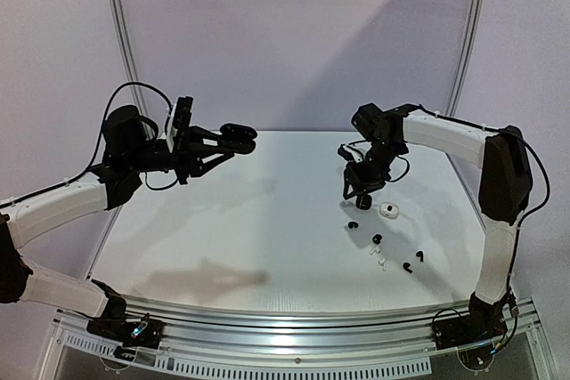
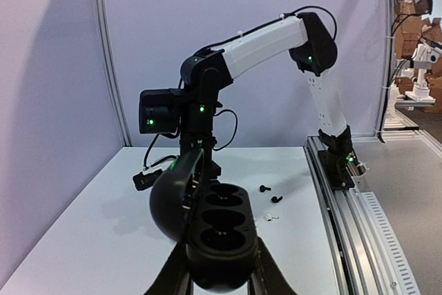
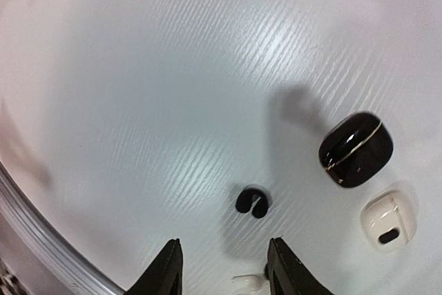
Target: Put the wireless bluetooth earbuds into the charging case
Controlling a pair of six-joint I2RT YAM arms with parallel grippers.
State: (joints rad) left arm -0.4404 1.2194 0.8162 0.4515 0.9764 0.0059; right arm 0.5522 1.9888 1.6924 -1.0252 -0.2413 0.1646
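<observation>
My right gripper will move down and back next, with its fingers open around the black earbud nearest the closed black case, since this earbud lies apart from the others.
My left gripper (image 1: 223, 141) is shut on an open black charging case (image 2: 222, 229) and holds it high above the table's left side. Its lid (image 2: 168, 198) stands up and its sockets look empty. My right gripper (image 3: 224, 267) is open and empty, hovering just above a black earbud (image 3: 251, 202) that lies a little ahead of its fingertips. A white earbud (image 3: 248, 282) lies by the right finger. More black earbuds (image 1: 377, 238) (image 1: 419, 256) and white earbuds (image 1: 372, 253) lie loose on the table at right.
A closed black case with a gold seam (image 3: 356, 148) and a white case (image 3: 389, 220) lie just beyond my right gripper (image 1: 361, 186). The table's near edge has a metal rail (image 1: 294, 331). White walls enclose the back and sides.
</observation>
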